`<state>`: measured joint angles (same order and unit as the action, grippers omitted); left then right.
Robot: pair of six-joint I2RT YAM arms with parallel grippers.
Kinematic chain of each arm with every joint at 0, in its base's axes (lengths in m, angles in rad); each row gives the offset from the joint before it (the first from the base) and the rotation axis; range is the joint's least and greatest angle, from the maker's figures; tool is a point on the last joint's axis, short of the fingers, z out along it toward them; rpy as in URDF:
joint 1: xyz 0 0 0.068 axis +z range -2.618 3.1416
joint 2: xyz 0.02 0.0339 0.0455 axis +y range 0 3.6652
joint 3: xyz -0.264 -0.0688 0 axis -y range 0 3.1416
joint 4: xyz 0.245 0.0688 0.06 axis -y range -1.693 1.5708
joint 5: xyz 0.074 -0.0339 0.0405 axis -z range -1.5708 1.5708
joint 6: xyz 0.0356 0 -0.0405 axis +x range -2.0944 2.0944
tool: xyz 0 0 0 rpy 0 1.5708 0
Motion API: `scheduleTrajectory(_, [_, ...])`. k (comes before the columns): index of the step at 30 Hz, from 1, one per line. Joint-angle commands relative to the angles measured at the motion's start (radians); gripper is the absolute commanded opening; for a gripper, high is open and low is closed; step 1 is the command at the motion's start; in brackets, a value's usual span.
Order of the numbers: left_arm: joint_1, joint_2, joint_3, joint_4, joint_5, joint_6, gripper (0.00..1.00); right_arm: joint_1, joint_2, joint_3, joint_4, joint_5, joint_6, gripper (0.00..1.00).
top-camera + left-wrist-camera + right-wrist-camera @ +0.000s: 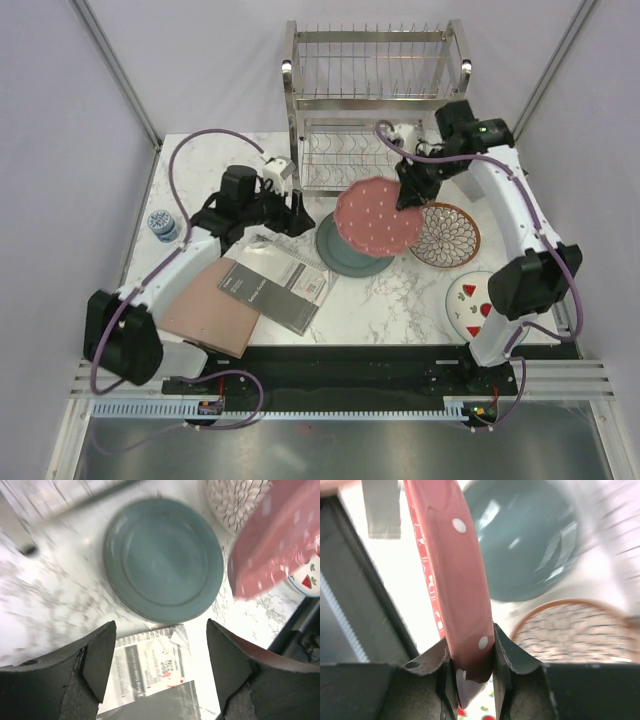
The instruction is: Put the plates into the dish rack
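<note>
The slots at the end of the dish rack's upper level by this arm [438,62] are empty, so my right gripper needs to rise outward, turn the pink dotted plate [374,219] upright and release it there.
My right gripper [408,196] is shut on the rim of the pink dotted plate [374,219], holding it lifted and tilted above the table in front of the dish rack [375,105]; the wrist view shows the rim [465,580] pinched between the fingers. The grey-green plate [345,252] lies flat, partly under the pink one, and takes up the upper middle of the left wrist view [162,560]. The petal plate [447,235] lies to its right. The strawberry plate [470,303] lies at the front right. My left gripper [298,215] is open and empty, left of the grey-green plate.
A dark grey booklet [275,282] lies on a brown board [210,310] at the front left. A small blue-capped bottle [162,225] stands at the left edge. The rack stands at the table's far edge.
</note>
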<state>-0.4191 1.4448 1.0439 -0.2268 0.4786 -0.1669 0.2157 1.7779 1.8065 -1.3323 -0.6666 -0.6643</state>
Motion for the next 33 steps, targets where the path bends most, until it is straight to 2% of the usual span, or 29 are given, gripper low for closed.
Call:
scheduleTrajectory(1, [-0.004, -0.216, -0.011, -0.011, -0.164, 0.231, 0.81, -0.004, -0.155, 0.302, -0.053, -0.067, 0.155, 0.00])
scheduleTrajectory(2, [-0.004, -0.246, -0.022, 0.003, -0.190, 0.250, 0.82, -0.004, -0.163, 0.385, 0.034, -0.029, 0.190, 0.00])
scheduleTrajectory(4, [-0.004, -0.262, -0.021, 0.038, -0.239, 0.259, 0.81, -0.003, -0.219, 0.425, 0.170, 0.027, 0.314, 0.00])
scheduleTrajectory(5, [-0.004, -0.267, -0.018, 0.055, -0.254, 0.262, 0.81, -0.003, -0.250, 0.400, 0.362, 0.094, 0.357, 0.00])
scheduleTrajectory(7, [-0.004, -0.267, -0.015, 0.102, -0.306, 0.262, 0.81, -0.004, -0.367, 0.305, 0.610, 0.198, 0.461, 0.00])
scheduleTrajectory(8, [-0.004, -0.262, -0.005, 0.116, -0.322, 0.262, 0.80, -0.001, -0.408, 0.175, 0.877, 0.258, 0.554, 0.00])
scheduleTrajectory(9, [-0.004, -0.258, -0.001, 0.138, -0.334, 0.264, 0.80, -0.002, -0.441, 0.110, 1.001, 0.391, 0.587, 0.00])
scheduleTrajectory(11, [-0.004, -0.251, 0.010, 0.153, -0.359, 0.273, 0.80, 0.013, -0.474, 0.018, 1.242, 0.513, 0.620, 0.00])
scheduleTrajectory(13, [-0.004, -0.250, 0.008, 0.174, -0.365, 0.282, 0.80, 0.048, -0.422, 0.027, 1.321, 0.780, 0.647, 0.00])
scheduleTrajectory(16, [-0.004, -0.251, -0.005, 0.179, -0.360, 0.273, 0.80, 0.050, -0.310, 0.135, 1.401, 1.015, 0.707, 0.00])
scheduleTrajectory(21, [-0.004, -0.267, -0.053, 0.195, -0.342, 0.236, 0.80, 0.051, -0.177, 0.292, 1.480, 1.134, 0.657, 0.00])
scheduleTrajectory(25, [-0.004, -0.277, -0.079, 0.211, -0.340, 0.208, 0.80, 0.053, -0.034, 0.469, 1.409, 1.226, 0.615, 0.00])
scheduleTrajectory(33, [-0.006, -0.274, -0.119, 0.222, -0.357, 0.210, 0.80, 0.063, 0.057, 0.516, 1.384, 1.297, 0.562, 0.00])
